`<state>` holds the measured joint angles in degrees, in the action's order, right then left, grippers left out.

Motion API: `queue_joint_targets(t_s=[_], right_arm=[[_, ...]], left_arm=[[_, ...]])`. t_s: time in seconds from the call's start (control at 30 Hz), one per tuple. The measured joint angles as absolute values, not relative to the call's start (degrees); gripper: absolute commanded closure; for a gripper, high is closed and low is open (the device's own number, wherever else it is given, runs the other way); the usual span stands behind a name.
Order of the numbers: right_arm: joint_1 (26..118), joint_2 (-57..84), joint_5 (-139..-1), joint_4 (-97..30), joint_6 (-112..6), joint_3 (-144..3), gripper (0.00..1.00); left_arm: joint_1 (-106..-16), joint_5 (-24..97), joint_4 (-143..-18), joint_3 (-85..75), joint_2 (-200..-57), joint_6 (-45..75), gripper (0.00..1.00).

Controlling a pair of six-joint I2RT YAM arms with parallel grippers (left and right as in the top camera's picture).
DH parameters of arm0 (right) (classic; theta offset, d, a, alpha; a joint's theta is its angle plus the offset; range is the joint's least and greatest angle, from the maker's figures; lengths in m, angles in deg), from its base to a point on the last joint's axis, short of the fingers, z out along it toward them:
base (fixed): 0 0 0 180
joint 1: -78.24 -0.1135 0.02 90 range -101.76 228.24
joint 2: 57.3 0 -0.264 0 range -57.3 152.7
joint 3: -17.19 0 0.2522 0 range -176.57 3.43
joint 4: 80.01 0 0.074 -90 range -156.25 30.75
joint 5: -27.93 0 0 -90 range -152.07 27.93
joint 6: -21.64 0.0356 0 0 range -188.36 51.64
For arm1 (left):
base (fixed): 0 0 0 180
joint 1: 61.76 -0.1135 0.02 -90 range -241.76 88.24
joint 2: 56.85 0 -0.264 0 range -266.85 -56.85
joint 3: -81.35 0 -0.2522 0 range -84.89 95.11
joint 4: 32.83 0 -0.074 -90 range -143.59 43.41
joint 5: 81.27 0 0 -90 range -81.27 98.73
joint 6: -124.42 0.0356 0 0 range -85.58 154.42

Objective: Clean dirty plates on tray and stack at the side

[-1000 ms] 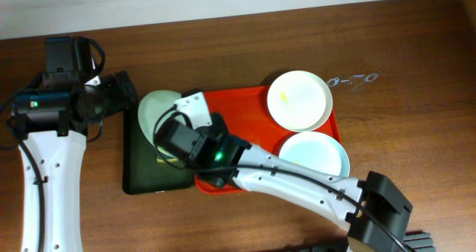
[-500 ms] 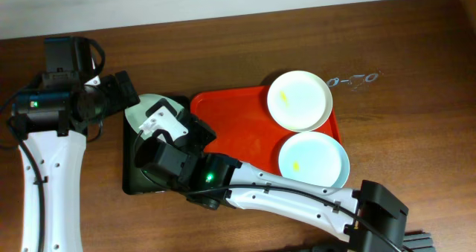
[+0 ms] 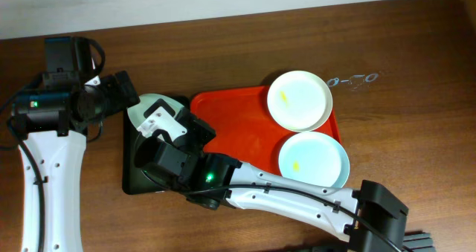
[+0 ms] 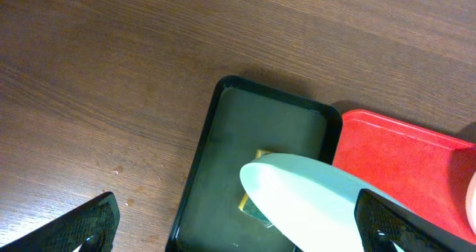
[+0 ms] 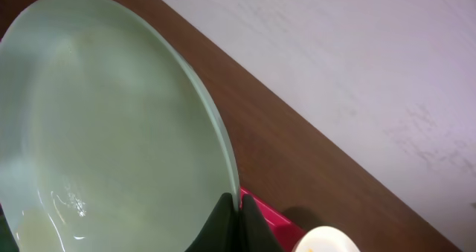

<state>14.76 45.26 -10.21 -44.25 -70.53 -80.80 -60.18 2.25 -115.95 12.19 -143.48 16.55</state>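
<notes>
The table is bare past the red tray, so my right gripper should next carry the plate there, rightward in the overhead view, lower it and let go.
My right gripper (image 3: 158, 123) is shut on the rim of a pale mint plate (image 3: 146, 105) and holds it tilted over the dark green tray (image 3: 132, 179). In the right wrist view the fingers (image 5: 239, 213) pinch the plate's edge (image 5: 111, 133). My left gripper (image 3: 128, 91) is open and empty just left of that plate. In its wrist view (image 4: 234, 211) the plate (image 4: 320, 207) lies between the fingers. Two more plates, each with a yellow smear, sit on the red tray (image 3: 238, 133): one at the back right (image 3: 300, 99), one at the front right (image 3: 313, 159).
A yellow and green sponge (image 4: 255, 205) lies in the dark green tray (image 4: 245, 140) under the held plate. The right arm (image 3: 282, 189) crosses the red tray's front left corner. Bare wooden table (image 3: 416, 133) lies to the right of the red tray.
The right gripper raised the mint plate a little and shifted it slightly leftward over the green tray, then held still. The left arm has not moved.
</notes>
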Motion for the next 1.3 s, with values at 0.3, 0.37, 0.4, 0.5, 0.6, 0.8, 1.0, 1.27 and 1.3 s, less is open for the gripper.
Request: queue_joint_targets(t_s=[0.3, 0.37, 0.4, 0.5, 0.6, 0.8, 1.0, 1.27, 1.3], right_arm=[[14.76, 45.26, -9.36, -44.89, -70.05, -80.80, 0.96], [14.76, 45.26, -9.36, -44.86, -68.06, -80.80, 0.96], [14.76, 45.26, -9.36, -44.86, -67.65, -80.80, 0.96], [15.02, 45.26, -9.41, -43.40, -61.35, -80.80, 0.96], [17.29, 45.31, -16.25, -40.06, -54.12, -80.82, 0.96], [27.81, 45.29, -36.05, -36.08, -43.45, -80.93, 0.96], [40.22, 40.76, -52.55, -29.94, -41.27, -80.95, 0.96], [59.85, 33.16, -55.15, -19.99, -41.09, -81.15, 0.96], [62.71, 33.16, -55.39, -18.90, -41.11, -81.15, 0.96]], left_arm=[[-60.18, 2.25, -115.95, 12.19, -143.48, 16.55, 0.01], [-60.18, 2.25, -115.95, 12.19, -143.48, 16.55, 0.01], [-60.18, 2.25, -115.95, 12.19, -143.48, 16.55, 0.01], [-60.18, 2.25, -115.93, 12.19, -143.48, 16.55, 0.01], [-60.18, 2.25, -115.93, 12.19, -143.48, 16.55, 0.01], [-60.18, 2.25, -115.95, 12.19, -143.48, 16.55, 0.01], [-60.18, 2.25, -115.97, 12.19, -143.48, 16.55, 0.01], [-60.18, 2.25, -115.95, 12.19, -143.48, 16.55, 0.01], [-60.18, 2.25, -115.97, 12.19, -143.48, 16.55, 0.01]])
